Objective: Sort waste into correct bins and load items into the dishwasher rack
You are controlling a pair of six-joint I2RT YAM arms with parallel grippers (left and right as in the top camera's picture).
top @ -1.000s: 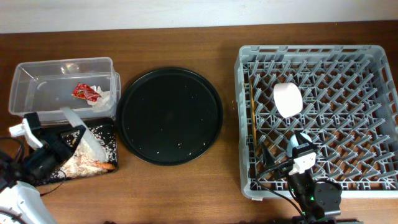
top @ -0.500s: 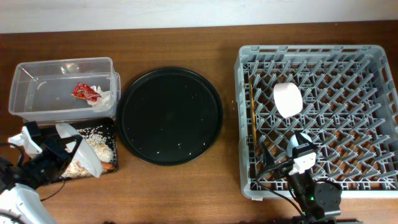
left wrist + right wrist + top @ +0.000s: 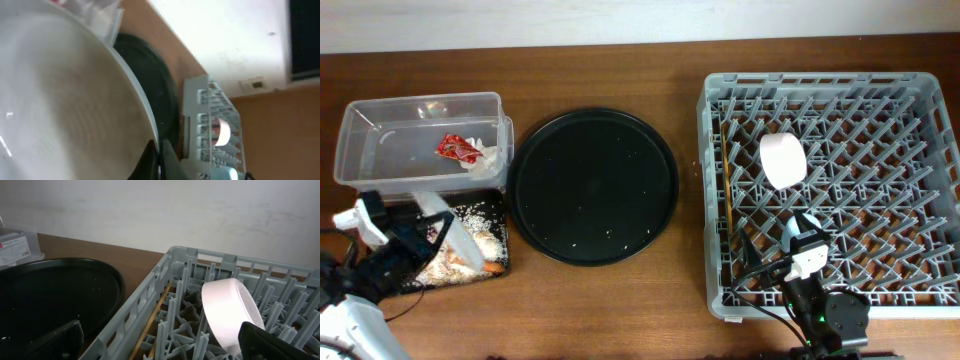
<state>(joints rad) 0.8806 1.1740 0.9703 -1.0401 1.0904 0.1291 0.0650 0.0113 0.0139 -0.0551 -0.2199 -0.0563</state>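
To the right of my left gripper in the overhead view is the rack's open side by the bowl: next I lift the plate (image 3: pixel 452 228) across, lower and release it.
My left gripper (image 3: pixel 408 243) is shut on the rim of the round white plate (image 3: pixel 452 228), held tilted on edge over the shallow black tray (image 3: pixel 500 200). The plate fills the left wrist view (image 3: pixel 60 100), with the jaws (image 3: pixel 159 161) pinching its edge. Rice and beige scraps (image 3: pixel 480 228) and an orange stick (image 3: pixel 493 267) lie in that tray. The clear tub (image 3: pixel 380 120) holds the red wrapper (image 3: pixel 458 149) and white tissue (image 3: pixel 490 157). The grey rack (image 3: pixel 715 130) holds the white bowl (image 3: pixel 783 160) (image 3: pixel 230 310), chopsticks (image 3: pixel 727 200) (image 3: pixel 160 312) and light-blue cup (image 3: pixel 807 225). My right gripper (image 3: pixel 165 347) is open and empty over the rack's front left.
A large round black tray (image 3: pixel 593 185) with a few rice grains lies between the bins and the rack; it also shows in the right wrist view (image 3: pixel 55 300). Bare wooden table runs along the back and the front.
My left gripper, still shut on the plate, drew slightly toward the front edge and then eased back; the plate's tilt over the black tray changed. The right arm has not moved.
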